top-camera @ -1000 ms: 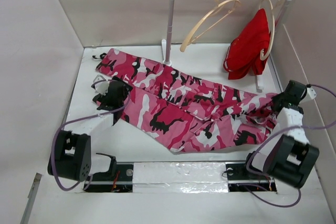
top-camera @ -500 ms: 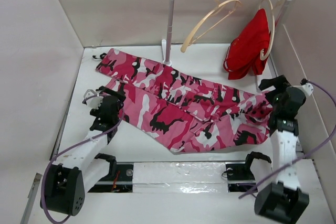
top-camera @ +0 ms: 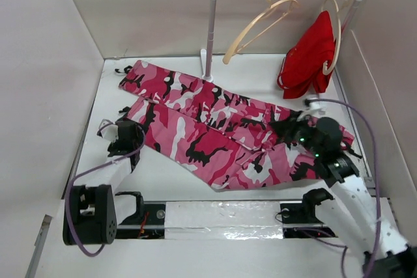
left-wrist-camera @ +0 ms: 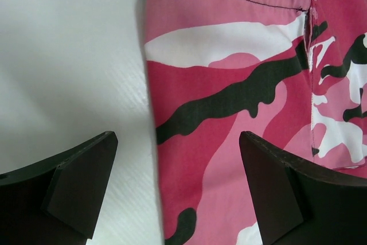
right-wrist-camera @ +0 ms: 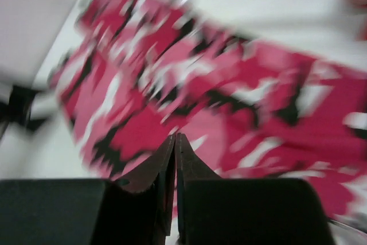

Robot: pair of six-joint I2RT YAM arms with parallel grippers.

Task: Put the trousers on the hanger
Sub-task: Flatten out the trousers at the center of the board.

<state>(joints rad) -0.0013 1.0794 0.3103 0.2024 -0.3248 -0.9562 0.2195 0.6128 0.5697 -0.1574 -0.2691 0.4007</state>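
Note:
The robot's right gripper has to go back next from the trousers' waist toward the left gripper at the near leg, and then down onto that leg's near edge (top-camera: 185, 165) (right-wrist-camera: 110, 174).
The camouflage trousers (top-camera: 228, 131) lie flat across the table, legs toward the far left and waist at the right. My left gripper (top-camera: 124, 122) hovers at the near leg's left edge. In the left wrist view it (left-wrist-camera: 178, 139) is open, one finger over the white table and the other over the trousers (left-wrist-camera: 241, 84). My right gripper (top-camera: 281, 127) is over the trousers near the waist. In the blurred right wrist view it (right-wrist-camera: 175, 137) is shut with nothing between its jaws. The pale wooden hanger (top-camera: 260, 25) hangs bare on the rail.
A white rail stand (top-camera: 210, 30) stands at the back, its post beside the far trouser leg. A red garment (top-camera: 309, 53) hangs on a second hanger at the rail's right end. Walls close in the left, back and right. A foil strip (top-camera: 221, 216) runs between the arm bases.
My right gripper left the waist end at the right, opened briefly, shut again and swung left over the trousers. My left gripper opened, let go of the near leg's end and drew back toward the near left.

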